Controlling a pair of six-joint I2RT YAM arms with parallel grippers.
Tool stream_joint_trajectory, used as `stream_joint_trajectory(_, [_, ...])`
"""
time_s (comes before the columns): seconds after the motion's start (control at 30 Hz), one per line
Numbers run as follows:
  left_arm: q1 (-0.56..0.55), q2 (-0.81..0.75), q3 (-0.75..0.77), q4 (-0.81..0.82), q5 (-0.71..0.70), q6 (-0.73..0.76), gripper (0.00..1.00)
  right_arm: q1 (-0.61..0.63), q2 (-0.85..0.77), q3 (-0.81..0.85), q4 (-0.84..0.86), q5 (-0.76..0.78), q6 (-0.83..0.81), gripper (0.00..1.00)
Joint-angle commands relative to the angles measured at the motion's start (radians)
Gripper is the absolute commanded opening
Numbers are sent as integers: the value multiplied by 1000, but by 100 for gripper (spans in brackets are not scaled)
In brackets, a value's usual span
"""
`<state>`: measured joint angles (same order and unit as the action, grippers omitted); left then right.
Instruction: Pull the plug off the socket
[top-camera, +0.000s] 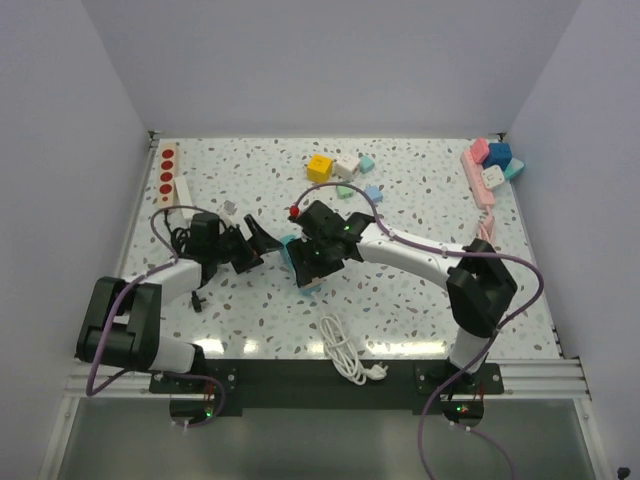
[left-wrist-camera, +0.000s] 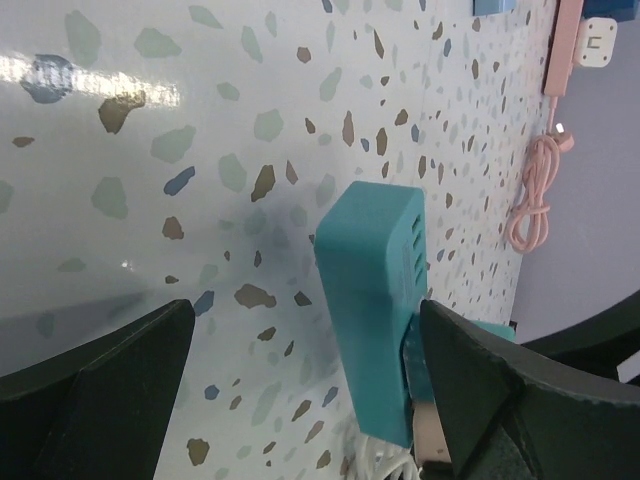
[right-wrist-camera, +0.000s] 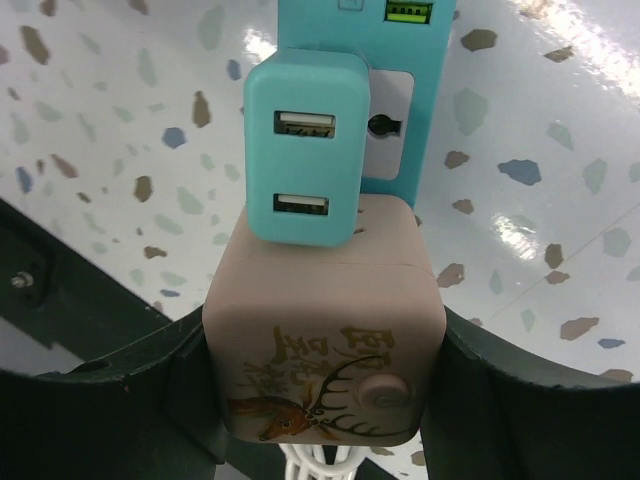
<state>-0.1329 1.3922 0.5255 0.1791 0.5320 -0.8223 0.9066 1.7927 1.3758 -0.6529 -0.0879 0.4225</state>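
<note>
Next, my right gripper pulls up the beige plug (right-wrist-camera: 325, 330) and carries it outward and down into the gap between the small adapters. It then lets go, since bare tabletop shows there.
A teal socket strip (right-wrist-camera: 400, 130) lies mid-table, also seen at its end (left-wrist-camera: 375, 300) and from above (top-camera: 291, 247). On it sit a teal USB charger (right-wrist-camera: 305, 145) and a beige cube plug (right-wrist-camera: 325, 330) printed with a deer. My right gripper (right-wrist-camera: 325, 370) is shut on the beige plug, a finger pressed against each side; a white cable (right-wrist-camera: 315, 462) comes out beneath it. My left gripper (left-wrist-camera: 305, 350) is open around the strip's end, with the strip close to its right finger (left-wrist-camera: 500, 390). From above, both grippers meet at the strip: left (top-camera: 262, 238), right (top-camera: 315, 255).
A coiled white cable (top-camera: 345, 352) lies near the front edge. A pink power strip (top-camera: 480, 178) with blue blocks (top-camera: 500, 157) is at the back right. A white strip with red sockets (top-camera: 168, 172) sits back left. A yellow cube (top-camera: 319, 167) and small adapters (top-camera: 345, 170) lie behind.
</note>
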Motion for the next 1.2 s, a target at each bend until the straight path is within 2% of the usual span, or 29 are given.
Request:
stream_joint_trajectory(0.0, [-46, 51, 34, 135, -46, -98, 100, -14, -82, -27, 142, -104, 68, 0])
stream_joint_trajectory(0.2, [-112, 99, 42, 200, -133, -192, 100, -15, -118, -102, 268, -167, 171, 0])
stream_joint_trajectory(0.4, [-178, 140, 57, 238, -133, -215, 100, -14, -141, -146, 335, -161, 208, 0])
stream_joint_trajectory(0.67, [-212, 182, -4, 318, -104, -256, 85, -21, -187, -187, 461, -136, 259, 0])
stream_joint_trajectory(0.77, [-214, 195, -12, 371, -74, -270, 71, -28, -188, -187, 496, -168, 272, 0])
stream_joint_trajectory(0.8, [-214, 199, -13, 387, -64, -273, 59, -32, -188, -187, 501, -176, 280, 0])
stream_joint_trajectory(0.87, [-215, 203, -16, 424, -49, -282, 46, -40, -194, -193, 509, -181, 292, 0])
stream_joint_trajectory(0.9, [-215, 203, -21, 434, -46, -285, 35, -49, -196, -195, 515, -187, 298, 0])
stream_joint_trajectory(0.97, [-215, 202, -27, 448, -46, -285, 24, -63, -194, -190, 501, -196, 303, 0])
stream_joint_trajectory(1.0, [-215, 200, -27, 447, -46, -282, 14, -66, -193, -185, 492, -199, 300, 0])
stream_joint_trajectory(1.07, [-215, 205, -25, 433, -47, -265, 7, -75, -193, -172, 469, -200, 294, 0])
stream_joint_trajectory(1.1, [-215, 206, -24, 419, -52, -255, 0, -83, -191, -166, 441, -200, 283, 0])
stream_joint_trajectory(1.17, [-215, 212, -1, 340, -82, -200, 0, -90, -196, -143, 402, -200, 260, 0])
